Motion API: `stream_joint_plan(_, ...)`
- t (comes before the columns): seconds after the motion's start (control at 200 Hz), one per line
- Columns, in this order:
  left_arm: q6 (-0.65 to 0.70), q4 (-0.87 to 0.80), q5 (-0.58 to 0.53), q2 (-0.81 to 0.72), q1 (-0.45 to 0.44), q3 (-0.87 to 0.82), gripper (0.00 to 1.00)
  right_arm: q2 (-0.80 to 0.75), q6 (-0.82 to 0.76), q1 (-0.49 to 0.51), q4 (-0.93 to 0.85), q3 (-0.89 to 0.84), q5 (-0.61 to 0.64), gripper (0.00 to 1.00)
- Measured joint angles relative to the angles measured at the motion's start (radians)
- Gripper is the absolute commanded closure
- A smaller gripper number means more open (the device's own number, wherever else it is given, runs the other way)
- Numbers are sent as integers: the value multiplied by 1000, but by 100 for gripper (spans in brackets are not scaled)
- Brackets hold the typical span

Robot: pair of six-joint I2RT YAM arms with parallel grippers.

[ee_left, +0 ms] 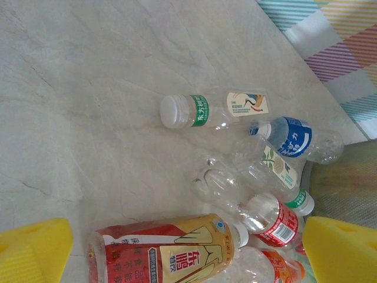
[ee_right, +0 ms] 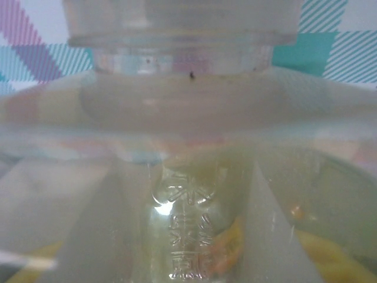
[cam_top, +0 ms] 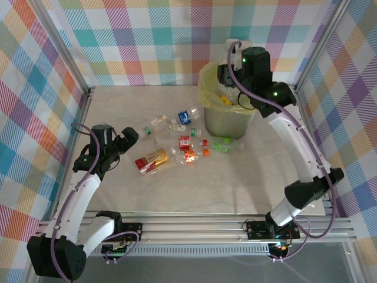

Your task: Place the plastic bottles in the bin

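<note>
My right gripper will next move down into the bin's opening (cam_top: 219,90) and let go of the clear plastic bottle, because the bag-lined opening is directly below it.
The bin (cam_top: 226,115), a grey-green bucket with a yellow bag folded over its rim, stands at the back right. Directly above its mouth my right gripper (cam_top: 231,63) is shut on a clear plastic bottle (cam_top: 232,47); in the right wrist view that bottle (ee_right: 188,177) sits pressed up close to the lens. Several plastic bottles lie on the table left of the bin. One is a red-and-gold bottle (cam_top: 152,160). My left gripper (cam_top: 121,143) hovers open beside them, and the red-and-gold bottle (ee_left: 168,250) lies on the table well below its yellow fingertips (ee_left: 32,250).
A white-capped green-label bottle (ee_left: 200,111), a blue-label bottle (ee_left: 294,138) and a red-label bottle (ee_left: 277,221) lie close together toward the bin. Green-capped bottles (cam_top: 222,144) rest at the bin's foot. Checked walls and metal posts (cam_top: 88,94) enclose the table.
</note>
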Motion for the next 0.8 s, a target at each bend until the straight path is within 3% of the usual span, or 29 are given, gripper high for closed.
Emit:
stream_joint_plan(0.375,0,0,22,0,0,0,0,301,144,-112,-46,223,-20,57)
stream_joint_plan(0.8,0,0,39,2,0,0,0,409,322,-154,-118,241,-152,55)
